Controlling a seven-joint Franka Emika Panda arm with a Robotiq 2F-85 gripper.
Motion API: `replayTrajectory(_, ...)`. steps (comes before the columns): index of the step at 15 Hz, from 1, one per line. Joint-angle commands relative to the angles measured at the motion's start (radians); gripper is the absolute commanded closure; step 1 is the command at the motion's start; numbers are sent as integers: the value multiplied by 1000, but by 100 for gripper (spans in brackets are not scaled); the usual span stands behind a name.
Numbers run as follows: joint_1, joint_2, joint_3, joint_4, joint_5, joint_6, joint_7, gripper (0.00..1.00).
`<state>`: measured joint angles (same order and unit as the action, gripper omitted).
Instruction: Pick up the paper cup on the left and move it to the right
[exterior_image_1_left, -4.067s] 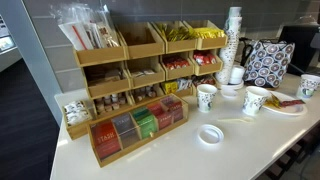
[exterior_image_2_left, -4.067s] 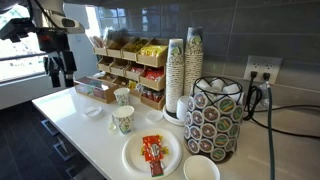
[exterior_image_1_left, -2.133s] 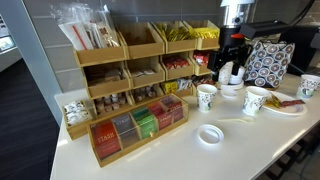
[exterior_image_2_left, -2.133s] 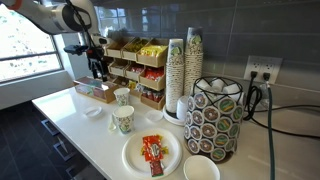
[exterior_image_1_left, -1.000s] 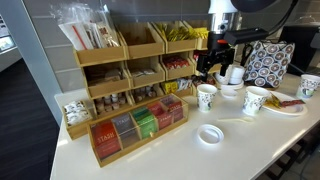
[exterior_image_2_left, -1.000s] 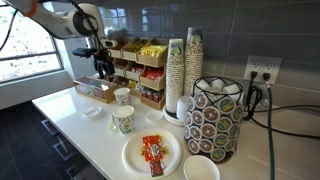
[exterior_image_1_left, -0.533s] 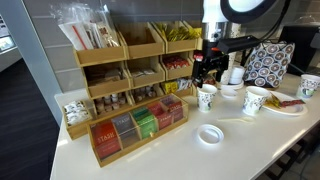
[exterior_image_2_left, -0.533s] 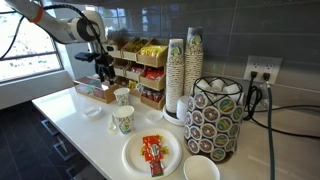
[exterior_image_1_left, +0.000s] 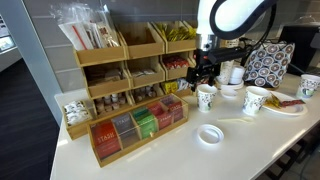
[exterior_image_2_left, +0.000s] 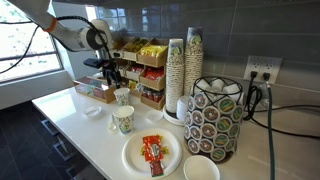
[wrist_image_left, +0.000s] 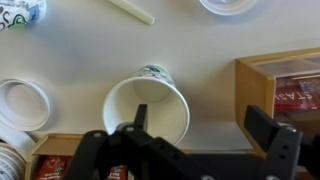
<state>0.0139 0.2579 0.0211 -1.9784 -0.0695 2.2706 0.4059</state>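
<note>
The paper cup's rim by the tea box is already between my open fingers, so my gripper lowers over that rim next to close.
Three white paper cups with a green-teal print stand on the white counter. In an exterior view the leftmost paper cup (exterior_image_1_left: 207, 97) stands to the right of the wooden tea box, with a second cup (exterior_image_1_left: 256, 99) and a third (exterior_image_1_left: 309, 86) further right. My gripper (exterior_image_1_left: 205, 78) hangs open just above the leftmost cup; it also shows in the other exterior view (exterior_image_2_left: 113, 82) above that cup (exterior_image_2_left: 122, 96). In the wrist view the cup (wrist_image_left: 146, 104) is seen from above, upright and empty. The open gripper (wrist_image_left: 200, 128) has one finger over the cup's mouth and the other well clear beside it.
A wooden tea box (exterior_image_1_left: 138, 125) and rack (exterior_image_1_left: 150, 55) stand to the cup's left. A flat white lid (exterior_image_1_left: 210, 134) lies in front. A tall cup stack (exterior_image_1_left: 233, 45), a patterned pod holder (exterior_image_1_left: 268, 62) and a plate with packets (exterior_image_2_left: 152, 154) are nearby.
My arm has moved left and down until the gripper is just above the leftmost cup. The cups have not moved.
</note>
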Motion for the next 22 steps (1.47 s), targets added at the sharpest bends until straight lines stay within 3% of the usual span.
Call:
replayTrajectory(1,16,52,-27,39,15,24,6,32)
replayTrajectory(5,17,82,-37,61,21,33,6,41)
replayTrajectory(8,19,98,-43,74,21,25,8,39)
replayTrajectory(9,19,100,-45,77,23,19,10,57)
replayTrajectory(11,25,99,-49,82,25,2,32,67)
replayTrajectory(15,36,77,-60,77,19,-17,76,99)
replayTrajectory(22,19,-47,-83,38,18,-138,78,99)
